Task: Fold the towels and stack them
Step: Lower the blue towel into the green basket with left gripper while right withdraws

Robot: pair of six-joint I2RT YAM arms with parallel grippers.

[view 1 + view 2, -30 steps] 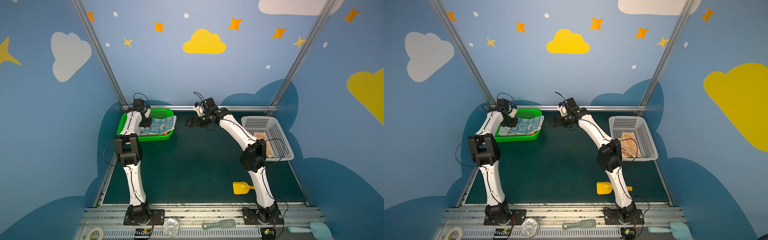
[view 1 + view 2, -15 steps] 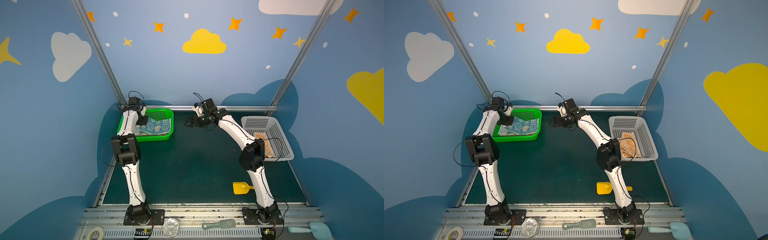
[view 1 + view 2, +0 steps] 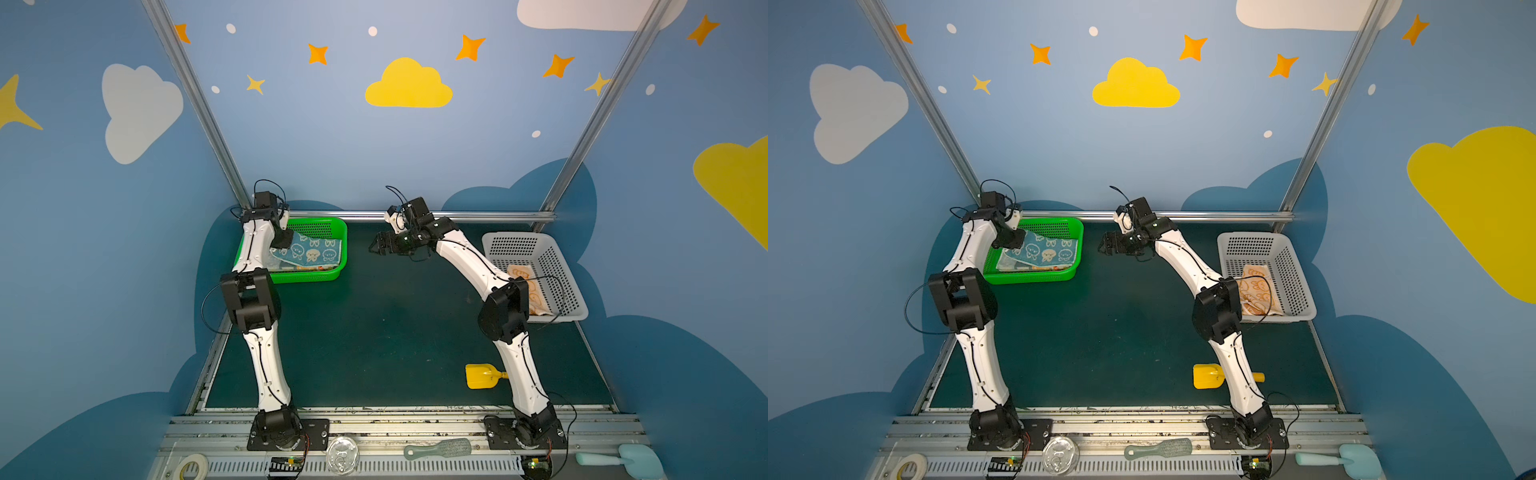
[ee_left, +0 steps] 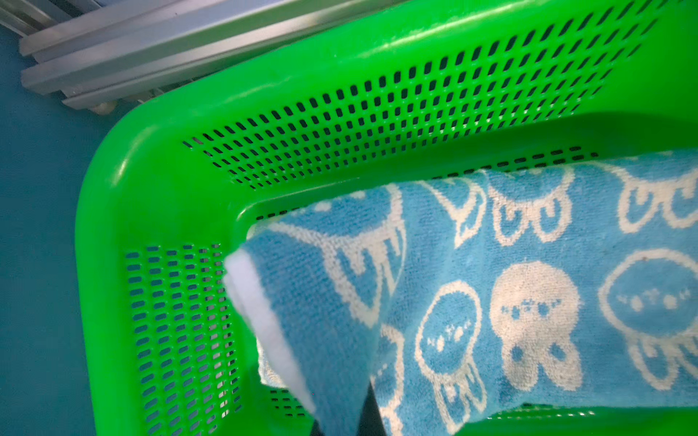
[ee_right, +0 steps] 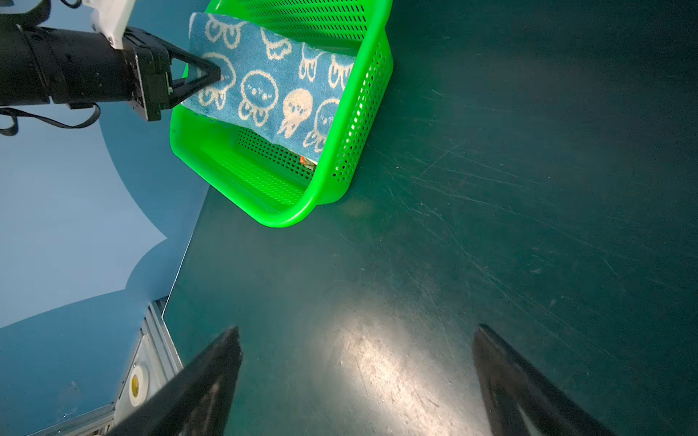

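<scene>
I will lower my left gripper to the cream towel end (image 3: 1005, 261) (image 4: 269, 367) below the blue towel's corner. I will let go of the blue towel's corner there, because it is still raised.
A blue towel (image 3: 318, 251) (image 3: 1052, 253) printed with white rabbits lies in the green basket (image 3: 332, 222) (image 3: 1073, 224) at the back left. My left gripper (image 3: 286, 242) (image 3: 1014, 243) (image 5: 217, 73) is shut on the corner of this blue towel (image 4: 528, 302) nearest the basket's back-left corner (image 4: 151, 188) and holds it raised. An orange edge of another towel (image 3: 309, 268) shows beneath. My right gripper (image 3: 376, 247) (image 3: 1105, 246) (image 5: 357, 332) hangs open and empty over the bare mat, right of the green basket (image 5: 287, 215). An orange-printed cream towel (image 3: 524, 279) (image 3: 1257, 286) lies in the white basket (image 3: 519, 239) (image 3: 1252, 240).
A yellow scoop (image 3: 482, 376) lies on the mat beside the right arm's base link. On the front rail sit a brush (image 3: 436, 449), a clear lid (image 3: 343, 454), a tape roll (image 3: 192, 465) and a pale blue spatula (image 3: 623, 459). Blue walls close in three sides.
My left gripper has pulled the blue towel's corner toward the basket's back-left corner; the towel no longer hangs over the basket's right rim. The right arm has hardly moved.
</scene>
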